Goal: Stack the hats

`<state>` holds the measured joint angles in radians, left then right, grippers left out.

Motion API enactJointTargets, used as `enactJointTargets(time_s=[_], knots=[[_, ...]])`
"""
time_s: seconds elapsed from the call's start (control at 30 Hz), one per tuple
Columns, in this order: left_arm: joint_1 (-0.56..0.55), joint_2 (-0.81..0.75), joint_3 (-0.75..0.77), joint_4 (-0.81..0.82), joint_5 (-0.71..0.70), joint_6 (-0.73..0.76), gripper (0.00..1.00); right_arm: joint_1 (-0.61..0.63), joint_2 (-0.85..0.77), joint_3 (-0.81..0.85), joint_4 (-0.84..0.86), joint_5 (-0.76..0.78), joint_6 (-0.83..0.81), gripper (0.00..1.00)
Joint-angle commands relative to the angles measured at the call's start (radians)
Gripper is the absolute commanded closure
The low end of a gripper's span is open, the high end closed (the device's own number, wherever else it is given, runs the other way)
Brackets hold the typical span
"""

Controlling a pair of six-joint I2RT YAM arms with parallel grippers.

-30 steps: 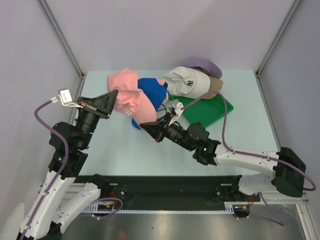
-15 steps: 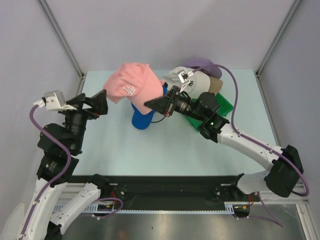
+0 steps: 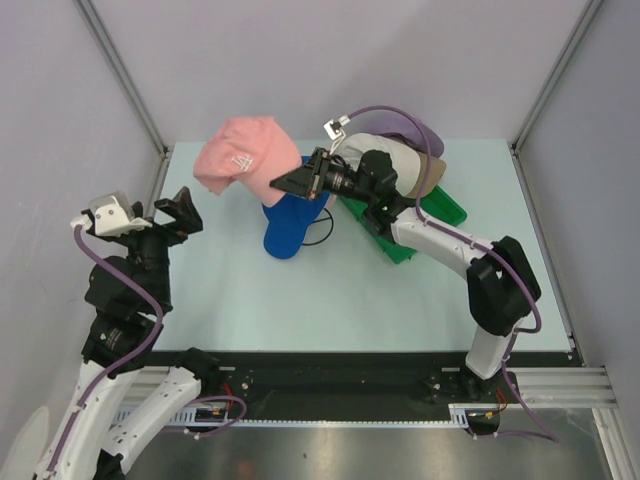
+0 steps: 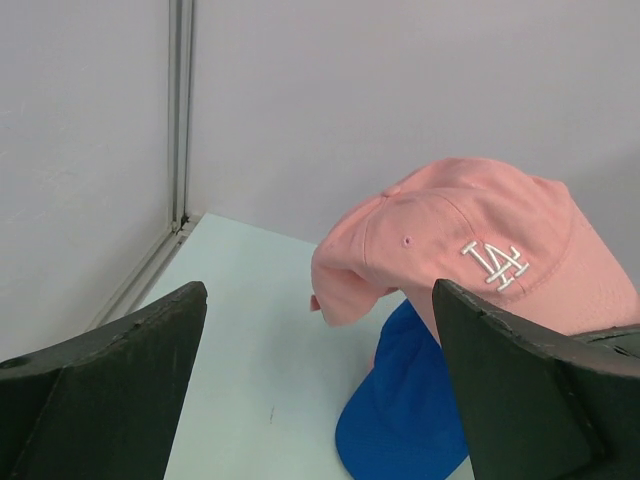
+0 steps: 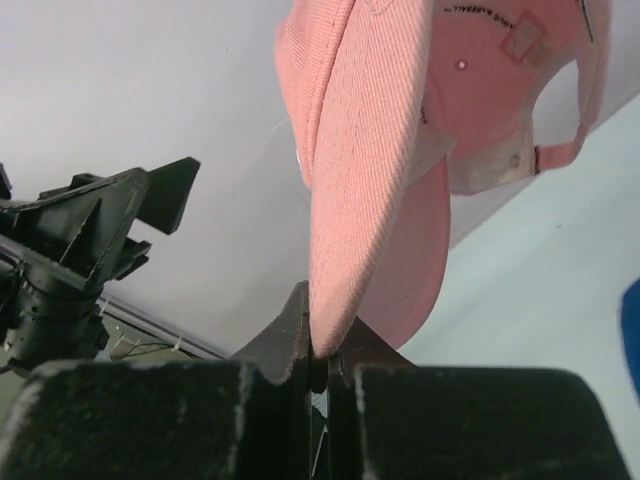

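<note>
I need to move my right gripper to the right in the top view and down next, to let go of the pink hat onto the blue hat (image 3: 288, 226), because it hangs off-center.
My right gripper (image 3: 292, 183) is shut on the brim of the pink hat (image 3: 243, 160), which hangs in the air above the table's far left. The brim (image 5: 365, 150) is pinched edge-on between the right gripper's (image 5: 320, 352) jaws. Below it the blue hat (image 3: 288, 226) lies on the table. My left gripper (image 3: 176, 211) stands open and empty, left of both hats and apart from them. Its view shows the pink hat (image 4: 480, 255) and the blue hat (image 4: 400, 425) ahead of the left gripper (image 4: 318, 300). White (image 3: 398, 158), lavender (image 3: 415, 129) and tan (image 3: 433, 171) hats lie piled at the back right, partly hidden by the right arm.
A flat green tray (image 3: 442, 209) lies under the pile of hats at the back right. Grey walls with metal corner posts (image 3: 125, 85) close in the table on the left, back and right. The left arm's open fingers (image 5: 110, 215) show in the right wrist view.
My left gripper opened, let go of the pink hat and drew back to the left. The right arm swung toward the back, holding the pink hat by its brim.
</note>
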<state>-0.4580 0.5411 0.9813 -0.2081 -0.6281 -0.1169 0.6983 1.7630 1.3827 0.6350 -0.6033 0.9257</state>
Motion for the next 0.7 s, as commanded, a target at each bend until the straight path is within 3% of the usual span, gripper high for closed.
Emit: enactJointTargets(time_s=[0.0, 0.3, 0.67], knots=[[0.005, -0.004, -0.023, 0.072, -0.039, 0.054, 0.00, -0.046, 0.061, 0.091, 0.066, -0.050, 0.030, 1.00], [0.012, -0.024, -0.064, 0.105, -0.051, 0.062, 0.00, -0.118, 0.115, 0.047, 0.097, -0.052, 0.054, 1.00], [0.024, -0.023, -0.092, 0.121, -0.048, 0.069, 0.00, -0.161, 0.027, -0.178, 0.170, -0.072, 0.091, 1.00]])
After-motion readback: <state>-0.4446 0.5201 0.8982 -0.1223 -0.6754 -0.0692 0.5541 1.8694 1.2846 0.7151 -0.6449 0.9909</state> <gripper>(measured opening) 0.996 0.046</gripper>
